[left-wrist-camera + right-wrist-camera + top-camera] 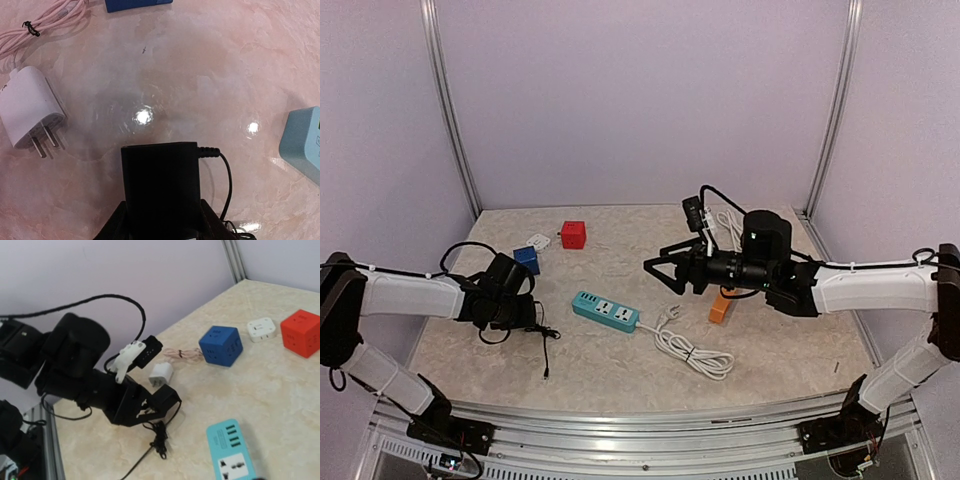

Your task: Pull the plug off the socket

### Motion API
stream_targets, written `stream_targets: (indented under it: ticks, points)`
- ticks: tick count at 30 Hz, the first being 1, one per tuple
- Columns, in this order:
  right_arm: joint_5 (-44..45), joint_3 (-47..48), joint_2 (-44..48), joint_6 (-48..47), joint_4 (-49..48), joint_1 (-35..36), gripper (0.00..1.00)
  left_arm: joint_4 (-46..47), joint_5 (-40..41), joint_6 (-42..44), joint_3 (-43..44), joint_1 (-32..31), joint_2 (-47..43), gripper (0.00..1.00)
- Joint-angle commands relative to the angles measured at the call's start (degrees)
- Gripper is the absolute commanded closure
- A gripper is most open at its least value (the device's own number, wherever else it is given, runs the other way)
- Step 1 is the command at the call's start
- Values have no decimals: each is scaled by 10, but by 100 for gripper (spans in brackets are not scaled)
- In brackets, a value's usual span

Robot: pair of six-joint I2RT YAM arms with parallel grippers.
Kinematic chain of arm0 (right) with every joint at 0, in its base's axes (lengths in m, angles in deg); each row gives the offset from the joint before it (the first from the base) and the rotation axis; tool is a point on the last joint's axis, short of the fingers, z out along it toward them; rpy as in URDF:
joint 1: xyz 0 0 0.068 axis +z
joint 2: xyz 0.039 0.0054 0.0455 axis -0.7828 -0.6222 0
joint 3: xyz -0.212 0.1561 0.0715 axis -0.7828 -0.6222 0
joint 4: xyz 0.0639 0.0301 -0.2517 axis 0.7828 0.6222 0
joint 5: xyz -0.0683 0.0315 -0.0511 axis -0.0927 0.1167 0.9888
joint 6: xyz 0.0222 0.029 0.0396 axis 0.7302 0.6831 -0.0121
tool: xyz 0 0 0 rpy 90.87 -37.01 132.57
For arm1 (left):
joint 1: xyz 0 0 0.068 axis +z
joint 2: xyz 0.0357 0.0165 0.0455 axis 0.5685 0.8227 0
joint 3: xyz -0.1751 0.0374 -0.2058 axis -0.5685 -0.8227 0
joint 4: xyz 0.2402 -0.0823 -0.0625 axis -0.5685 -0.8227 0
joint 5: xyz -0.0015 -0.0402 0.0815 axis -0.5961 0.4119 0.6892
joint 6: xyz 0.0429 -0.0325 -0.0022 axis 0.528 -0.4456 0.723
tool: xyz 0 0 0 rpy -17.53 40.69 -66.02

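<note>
I should move my right gripper down and across onto the teal strip's cable end [628, 319], which is below it and to its left in the top view.
A black plug [160, 185] with a thin black cord is held between the fingers of my left gripper [161, 222], just above the tabletop. The same plug [166, 397] shows in the right wrist view, with its bundled cord [160, 436] trailing on the table. The teal socket strip [605, 311] lies to the right of the plug, clearly apart from it, and its sockets look empty. My right gripper [657, 270] hovers open above the table, beyond the strip, with nothing between its fingers.
A white charger [30, 111] with a pink cable [47, 22] lies left of the plug. A blue cube [527, 259], a white cube [538, 241] and a red cube [573, 234] stand behind. The strip's coiled white cable [695, 350] and an orange block [720, 309] lie at right.
</note>
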Motion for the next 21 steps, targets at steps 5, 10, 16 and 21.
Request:
stream_targets:
  ticks: [5,10,16,21]
  points:
    - [38,-10,10,-65,87,-4,23,23,-47,-1,41,11,73,52]
    - [38,-4,-9,-98,124,-4,24,18,-48,2,49,11,75,36]
    - [49,27,-48,-130,155,-3,24,2,-17,21,65,-33,19,11]
    - [46,81,-114,-153,188,2,25,-57,51,32,117,-98,-24,1]
